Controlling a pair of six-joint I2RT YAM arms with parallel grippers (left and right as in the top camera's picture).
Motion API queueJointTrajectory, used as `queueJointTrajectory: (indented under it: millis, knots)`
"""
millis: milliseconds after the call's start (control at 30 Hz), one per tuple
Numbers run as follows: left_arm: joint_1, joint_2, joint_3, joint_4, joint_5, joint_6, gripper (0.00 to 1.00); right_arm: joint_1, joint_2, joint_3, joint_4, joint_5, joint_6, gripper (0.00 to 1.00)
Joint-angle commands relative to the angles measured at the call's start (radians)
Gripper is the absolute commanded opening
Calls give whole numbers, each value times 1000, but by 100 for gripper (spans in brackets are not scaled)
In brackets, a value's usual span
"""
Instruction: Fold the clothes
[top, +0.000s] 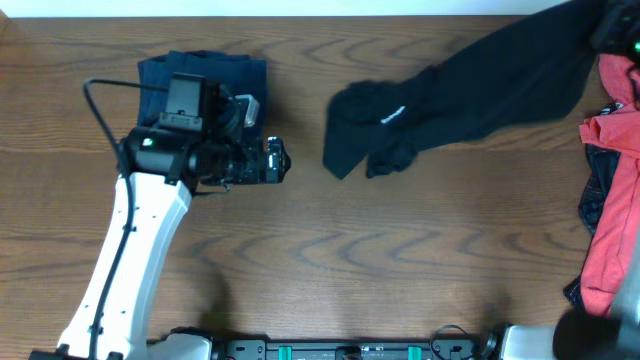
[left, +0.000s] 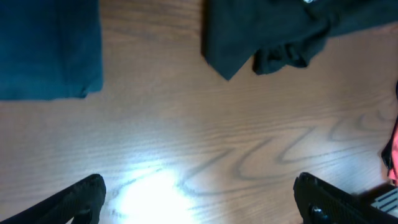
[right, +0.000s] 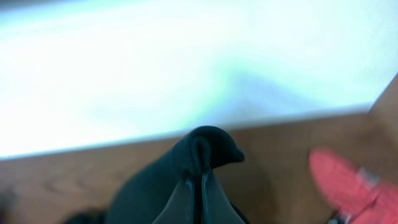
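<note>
The right gripper raises the black garment (top: 470, 90) next and swings it to spread its bunched end, then lowers the fold and releases it.
A long black garment (top: 470, 90) lies stretched from the table's middle up to the back right corner, with a small white logo (top: 393, 115) near its bunched lower end. In the right wrist view my right gripper (right: 200, 182) is shut on a raised fold of this black fabric (right: 208, 146). My left gripper (top: 277, 160) is open over bare wood just left of the garment's bunched end (left: 267, 37), its fingers (left: 78, 199) wide apart with nothing between them. Folded navy-blue shorts (top: 205, 72) lie under the left arm, also seen as a folded navy-blue piece (left: 50, 50) in the left wrist view.
Coral-red pieces (top: 615, 200) and a dark blue one (top: 592, 205) are piled at the right edge of the wooden table (top: 330, 260). One coral-red piece (right: 345, 183) shows beside the right gripper. The left arm (top: 130, 250) crosses the front left.
</note>
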Motion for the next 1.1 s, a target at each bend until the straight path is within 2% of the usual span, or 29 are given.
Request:
queueJointTrajectory:
  millis: [0,200,367,533,733,900,1067]
  knots:
    - [-22,19,14,23,4,16,98,-7,-121,16,15,-51,12,1]
    - [-27,20,14,29,3,16,98,-7,-221,16,95,-273,10,1]
    - [-27,20,14,30,4,16,98,-6,-252,16,219,-473,116,1]
    - [-27,20,14,21,11,16,98,-4,-255,16,299,-574,202,1]
    - [-25,14,16,18,2,35,98,97,-255,16,445,-712,294,1]
    - [-9,-22,16,17,-16,35,98,218,-269,16,530,-737,307,1]
    - [-3,-74,16,14,-16,35,98,177,-286,16,482,-630,249,1]
